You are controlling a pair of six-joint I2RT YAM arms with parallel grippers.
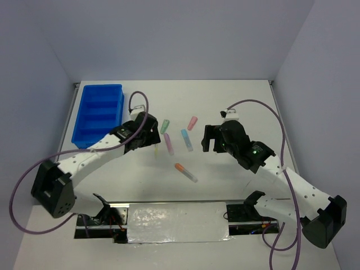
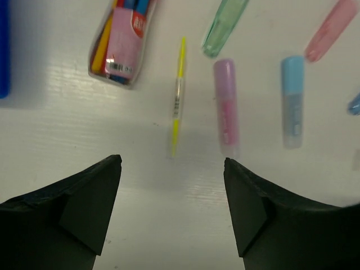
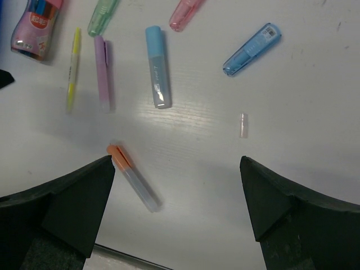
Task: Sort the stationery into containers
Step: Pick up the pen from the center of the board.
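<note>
The tiny clear cap (image 3: 243, 125) lies alone below my right gripper, so next I need to lower the gripper to the right in its wrist view, with its open fingers on both sides of that cap.
The stationery lies loose mid-table. In the left wrist view a pink-labelled tube (image 2: 120, 42), a thin yellow pen (image 2: 178, 95), and green (image 2: 224, 25), purple (image 2: 226, 107), light blue (image 2: 292, 101) and pink (image 2: 332, 29) markers lie ahead of my left gripper (image 2: 172, 163), which is open and empty just short of the yellow pen's tip. My right gripper (image 3: 176, 160) is open above bare table, with an orange-capped marker (image 3: 134, 177) by its left finger. The blue tray (image 1: 98, 112) stands at the far left, left of my left gripper (image 1: 147, 132).
A clear blue item (image 3: 252, 49) and a tiny clear cap (image 3: 243, 125) lie ahead of the right gripper (image 1: 211, 138). Grey walls close in the table on three sides. A foil-covered strip (image 1: 177, 222) runs between the arm bases.
</note>
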